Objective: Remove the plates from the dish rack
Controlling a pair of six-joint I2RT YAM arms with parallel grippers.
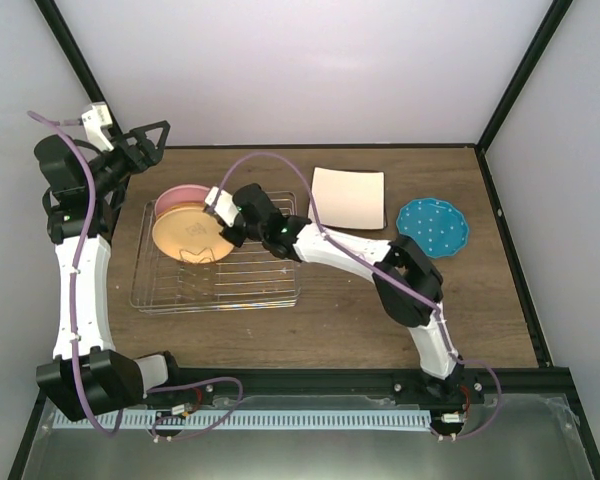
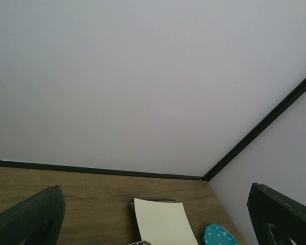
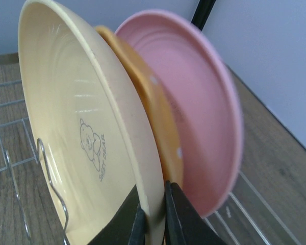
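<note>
Next, my right gripper needs to lift the cream plate with the bear drawing clear, carry it right in the top view to the bare tabletop beside the rack, lower it and release it.
The dish rack [image 1: 242, 284] holds three round plates on edge at its left end: a pale yellow plate [image 1: 188, 236] with a bear print in front, an orange dotted plate [image 3: 158, 109] in the middle, and a pink plate [image 1: 176, 194] at the back. My right gripper [image 1: 225, 228] is shut on the bear-print plate's rim [image 3: 117, 102], one finger on each face [image 3: 154, 206]. A square cream plate [image 1: 348, 197], white back up, and the teal dotted plate [image 1: 432, 226] lie on the table. My left gripper [image 1: 145, 140] is open, raised at the far left corner.
The rack's wire prongs [image 3: 51, 173] stand in front of the orange plate. In the left wrist view the square cream plate [image 2: 163, 222] and the teal dotted plate [image 2: 219, 236] show below the back wall. A black frame post [image 1: 515, 90] rises at the back right.
</note>
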